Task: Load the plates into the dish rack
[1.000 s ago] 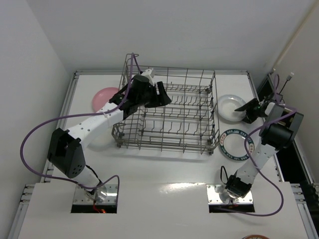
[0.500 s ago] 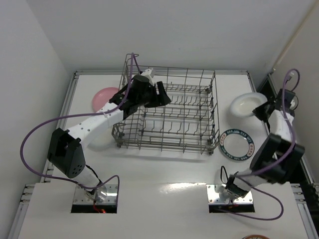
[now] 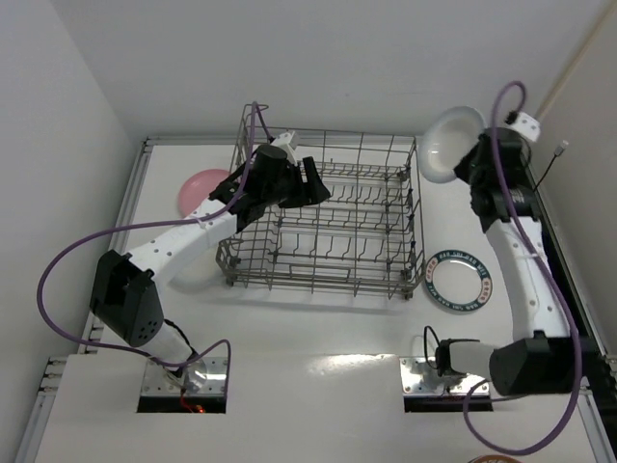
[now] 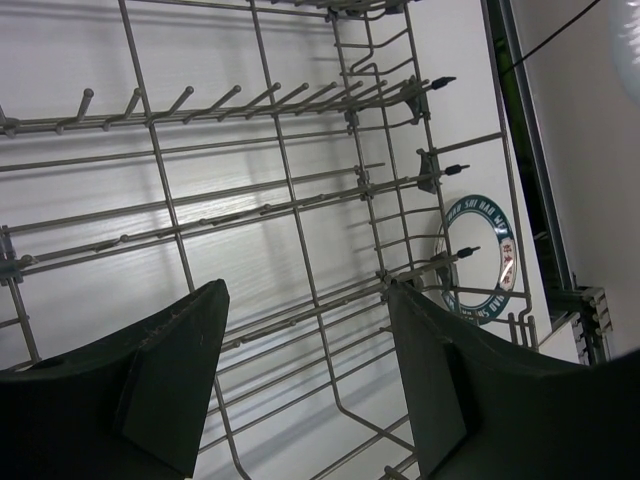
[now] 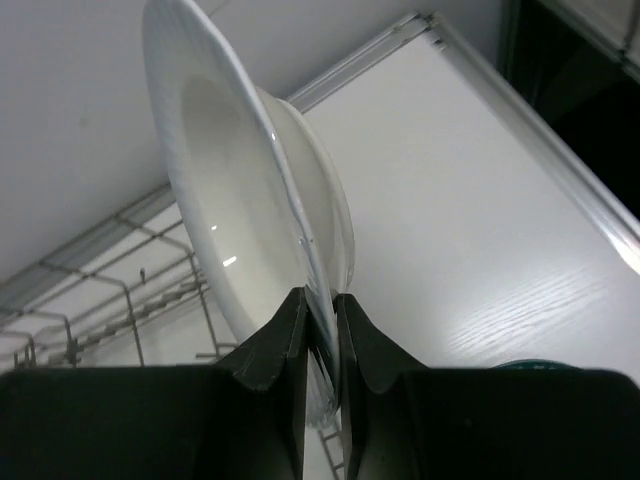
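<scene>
Next I need to move my right gripper over the dish rack's end by the teal-rimmed plate (image 3: 459, 281), then lower the white plate into the dish rack's wires (image 4: 300, 200).
My right gripper (image 3: 469, 159) is shut on the rim of a plain white plate (image 3: 446, 143) and holds it on edge, high in the air by the dish rack's far right corner; in the right wrist view the plate (image 5: 240, 200) stands upright between my fingers (image 5: 322, 305). The grey wire dish rack (image 3: 328, 217) stands mid-table with nothing in it. My left gripper (image 3: 307, 183) is open and empty over the rack's left part; its view looks down through the rack's tines (image 4: 300, 200). The teal-rimmed plate (image 3: 459, 281) lies flat right of the rack. The pink plate (image 3: 196, 187) lies left of it.
Another white plate (image 3: 189, 268) lies partly under my left arm, left of the rack. The teal-rimmed plate also shows through the wires in the left wrist view (image 4: 478, 258). A raised rail (image 3: 506, 174) edges the table on the right. Walls stand close behind and left.
My right arm has lifted the white plate from the table right of the rack and swung it up and back, tipping it on edge. The left arm has stayed still.
</scene>
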Tool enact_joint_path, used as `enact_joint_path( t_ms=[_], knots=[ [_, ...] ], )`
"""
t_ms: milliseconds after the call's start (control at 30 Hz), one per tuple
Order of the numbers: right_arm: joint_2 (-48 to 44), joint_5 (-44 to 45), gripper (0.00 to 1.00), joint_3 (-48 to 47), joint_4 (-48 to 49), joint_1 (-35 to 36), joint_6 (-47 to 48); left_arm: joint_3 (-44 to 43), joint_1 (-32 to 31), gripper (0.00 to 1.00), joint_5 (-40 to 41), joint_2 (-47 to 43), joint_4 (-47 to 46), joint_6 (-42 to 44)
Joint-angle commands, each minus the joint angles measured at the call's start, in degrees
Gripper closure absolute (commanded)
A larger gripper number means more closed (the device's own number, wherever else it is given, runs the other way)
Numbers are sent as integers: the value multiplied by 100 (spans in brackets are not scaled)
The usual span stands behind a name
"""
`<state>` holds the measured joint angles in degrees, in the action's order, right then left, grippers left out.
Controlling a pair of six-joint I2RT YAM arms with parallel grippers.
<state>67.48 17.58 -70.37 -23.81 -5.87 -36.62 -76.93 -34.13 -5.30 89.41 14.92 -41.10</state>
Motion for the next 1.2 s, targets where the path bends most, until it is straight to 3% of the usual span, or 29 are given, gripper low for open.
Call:
enact_joint_path(
  t_ms=[0,167,533,867,1167],
  knots=[
    [537,1164,100,-714,326,954,453,-130,3,38,-24,-257,-112,58],
    [757,2283,100,-715,36,2140,594,-130,3,38,29,-257,-50,58],
    [1012,4428,100,-768,-1509,3715,-46,-130,3,38,-85,-204,-50,58],
    [1144,4631,100,-285,-2917,4313,-1426,-130,3,38,-147,-152,-50,58],
    [1250,4684,100,50,-3147,4690,-1787,-130,3,38,-199,-152,-103,6]
  ],
)
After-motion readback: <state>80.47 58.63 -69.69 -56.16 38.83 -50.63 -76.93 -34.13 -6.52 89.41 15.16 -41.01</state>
